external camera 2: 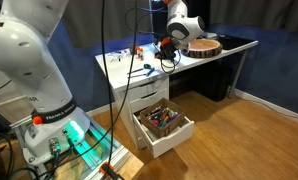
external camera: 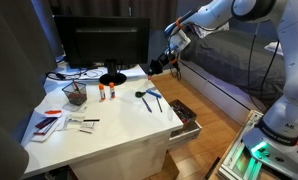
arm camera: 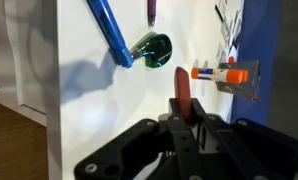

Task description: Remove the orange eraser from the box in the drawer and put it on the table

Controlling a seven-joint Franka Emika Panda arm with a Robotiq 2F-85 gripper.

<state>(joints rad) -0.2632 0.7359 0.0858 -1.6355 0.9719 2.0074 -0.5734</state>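
Note:
The orange eraser (arm camera: 180,88) needs to come down onto the bare tabletop (arm camera: 127,111) beside the green object, and my gripper needs to open to let it go, since that clear spot is below my gripper.
My gripper (arm camera: 181,118) is shut on the orange eraser (arm camera: 180,88), a narrow red-orange bar that sticks out past the fingertips. In both exterior views the gripper (external camera: 151,74) (external camera 2: 167,50) hangs in the air above the white table (external camera: 104,132) (external camera 2: 141,72), near its edge. The white drawer (external camera: 188,127) (external camera 2: 176,138) stands pulled open below the tabletop. The light brown cardboard box (external camera: 182,110) (external camera 2: 161,120) lies inside it, with several colourful things in it. In the wrist view the white tabletop (arm camera: 89,100) lies under the eraser.
A blue marker pen (external camera: 152,97) (arm camera: 111,30) and a green object (arm camera: 151,50) lie on the table near the gripper. Orange-capped glue sticks (external camera: 106,92) (arm camera: 224,72), a mesh pen cup (external camera: 76,95), a monitor (external camera: 99,45) and papers (external camera: 51,122) also stand there. A wooden floor (external camera 2: 239,140) surrounds the desk.

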